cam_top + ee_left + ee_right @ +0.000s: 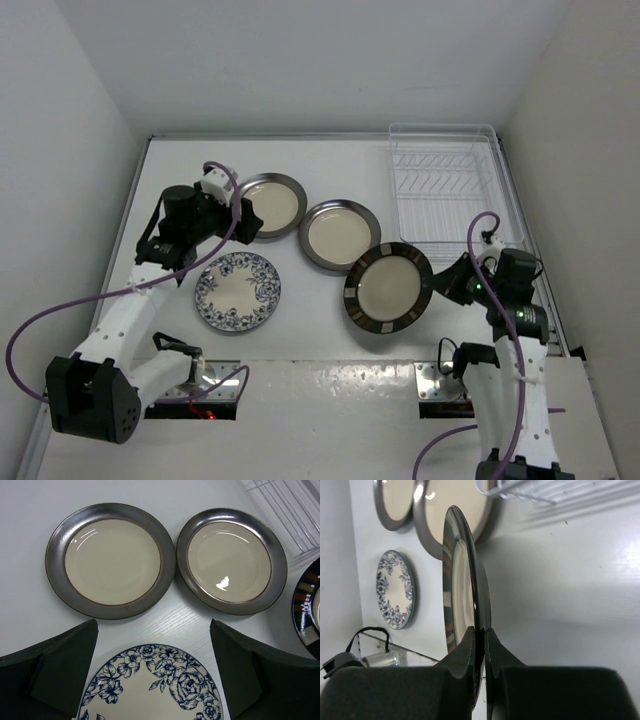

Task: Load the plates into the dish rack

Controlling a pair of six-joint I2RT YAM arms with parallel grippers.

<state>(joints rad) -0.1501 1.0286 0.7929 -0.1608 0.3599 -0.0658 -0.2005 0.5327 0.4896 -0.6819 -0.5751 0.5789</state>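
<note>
The rack's far right end lies outward of my right gripper. I need to raise it outward, then lower the plate in there and let go.
Two grey-rimmed plates [270, 205] [340, 235] lie flat mid-table. The blue floral plate [238, 291] lies nearer the front. My left gripper [238, 218] hangs open and empty above them. In the left wrist view the gripper [155, 665] stands over the floral plate's [150, 690] far rim, with the grey plates [111, 560] [231, 560] beyond. My right gripper [437, 285] is shut on the right rim of the dark checked-rim plate [388, 287]. In the right wrist view the gripper [481, 632] pinches the plate [462, 580] edge-on. The clear dish rack [445, 190] stands empty at the back right.
White walls close in the table on the left, back and right. The rack's wire edge shows in the left wrist view [290, 510] and the right wrist view [530, 490]. Purple cables trail from both arms near the front edge.
</note>
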